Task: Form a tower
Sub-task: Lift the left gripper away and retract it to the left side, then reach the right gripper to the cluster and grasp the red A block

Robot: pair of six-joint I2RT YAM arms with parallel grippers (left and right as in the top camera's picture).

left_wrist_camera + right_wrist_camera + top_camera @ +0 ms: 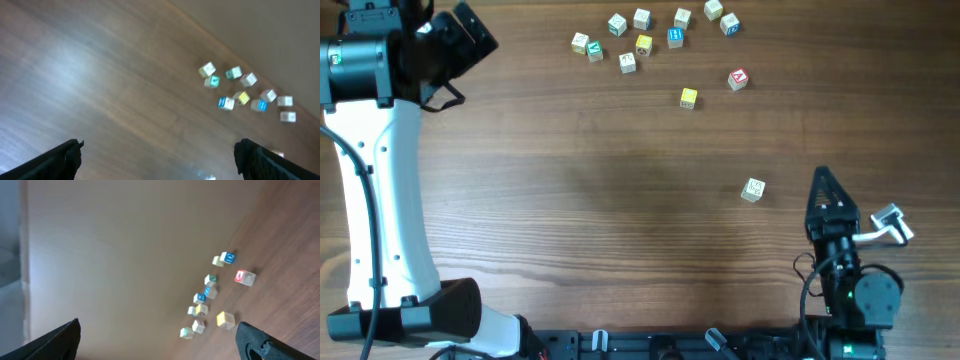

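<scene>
The red-marked cube [738,79] [245,277] lies below and outward of my right gripper. My right gripper will next move outward, to the left in the overhead view, and down onto it.
The tower [752,190] stands alone at the table's right. From above only its pale top cube shows, and what lies under it is hidden. My right gripper [825,182] rests just right of it, apart from it. In the right wrist view the right gripper [157,330] is open and holds nothing. My left gripper [478,36] hangs at the far left corner, well away from the cubes. It is open and empty [159,150] in the left wrist view. Loose letter cubes [642,44] lie scattered along the far edge.
A single yellow cube [688,97] and a red-marked cube [738,79] sit between the scattered group and the tower. The left arm's white link [380,200] runs along the left edge. The right arm's base [860,295] is at the near right.
</scene>
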